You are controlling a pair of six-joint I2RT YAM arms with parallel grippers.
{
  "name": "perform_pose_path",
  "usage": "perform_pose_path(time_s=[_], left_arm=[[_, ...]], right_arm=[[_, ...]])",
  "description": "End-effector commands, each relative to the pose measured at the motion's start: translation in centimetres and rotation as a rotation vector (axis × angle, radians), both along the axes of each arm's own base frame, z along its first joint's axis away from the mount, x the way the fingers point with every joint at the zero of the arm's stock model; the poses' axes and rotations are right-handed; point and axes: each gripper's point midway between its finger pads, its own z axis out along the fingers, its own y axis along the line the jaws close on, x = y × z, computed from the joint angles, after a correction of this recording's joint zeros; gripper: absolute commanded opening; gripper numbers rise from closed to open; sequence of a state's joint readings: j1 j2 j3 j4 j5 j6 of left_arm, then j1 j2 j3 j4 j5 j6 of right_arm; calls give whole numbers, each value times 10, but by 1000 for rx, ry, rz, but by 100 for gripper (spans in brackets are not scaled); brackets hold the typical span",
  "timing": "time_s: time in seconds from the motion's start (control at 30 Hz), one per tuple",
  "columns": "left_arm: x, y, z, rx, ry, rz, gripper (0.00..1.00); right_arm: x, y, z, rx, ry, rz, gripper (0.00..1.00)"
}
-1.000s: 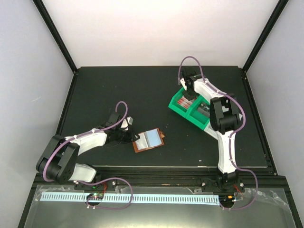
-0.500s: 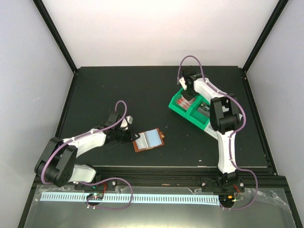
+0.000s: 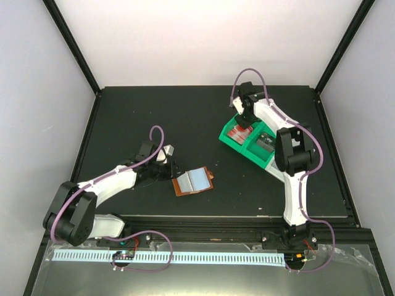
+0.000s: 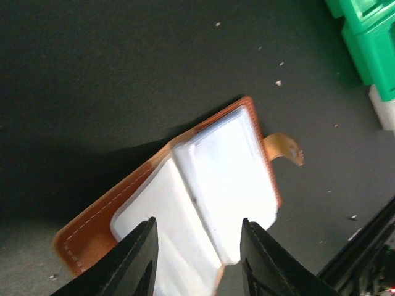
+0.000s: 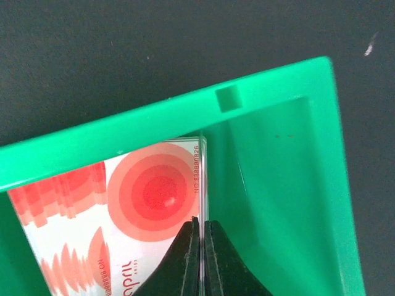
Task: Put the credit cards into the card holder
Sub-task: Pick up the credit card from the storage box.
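Note:
Next, my left gripper rises outward toward the green bin, tilting level onto the free edge of my right gripper's thin card.
The card holder [image 3: 192, 181] lies open on the black table, brown leather with pale clear inner sleeves and a snap tab; it fills the left wrist view [image 4: 185, 203]. My left gripper [image 3: 170, 172] is open just left of it, jaws spread over the sleeves [image 4: 197, 259]. My right gripper [image 3: 243, 118] is in the green bin's left compartment, shut on the edge of a thin card held on edge [image 5: 202, 185]. A red-and-white credit card [image 5: 117, 216] lies flat in that compartment [image 3: 236, 131].
The green two-compartment bin [image 3: 266, 161] stands at the right middle of the table, its rim in the right wrist view [image 5: 154, 123]. Dark cards [image 3: 265, 140] lie in its right compartment. The table's front edge rail runs below the card holder.
My left gripper has moved slightly away from the table's front edge. My right gripper has shifted slightly in the bin's left compartment.

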State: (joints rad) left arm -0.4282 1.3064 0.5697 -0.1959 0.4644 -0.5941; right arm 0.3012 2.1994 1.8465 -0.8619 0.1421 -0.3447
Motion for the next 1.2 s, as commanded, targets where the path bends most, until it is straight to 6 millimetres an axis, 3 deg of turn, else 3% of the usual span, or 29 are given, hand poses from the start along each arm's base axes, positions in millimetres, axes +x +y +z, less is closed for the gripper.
perform_pose_path(time_s=[0.0, 0.37, 0.5, 0.67, 0.83, 0.97, 1.07, 1.17], left_arm=[[12, -17, 36, -68, -81, -51, 41], [50, -49, 94, -186, -201, -76, 64], [74, -74, 129, -246, -285, -96, 73], [104, -124, 155, -330, -323, -165, 80], [124, -176, 160, -439, -306, -233, 85], [131, -212, 156, -529, -266, -289, 87], [136, -229, 153, -545, -247, -299, 91], [143, -237, 136, -514, -189, -285, 92]], right_arm=[[6, 4, 55, 82, -106, -43, 5], [-4, 15, 100, 316, -209, -178, 1], [-8, 6, 118, 500, -209, -306, 1], [-22, -10, 140, 863, -160, -411, 1], [-43, -15, 150, 1102, -117, -423, 1], [-60, -5, 146, 1218, -50, -413, 1], [-72, 4, 142, 1296, 1, -398, 1], [-84, 9, 139, 1344, 34, -389, 1]])
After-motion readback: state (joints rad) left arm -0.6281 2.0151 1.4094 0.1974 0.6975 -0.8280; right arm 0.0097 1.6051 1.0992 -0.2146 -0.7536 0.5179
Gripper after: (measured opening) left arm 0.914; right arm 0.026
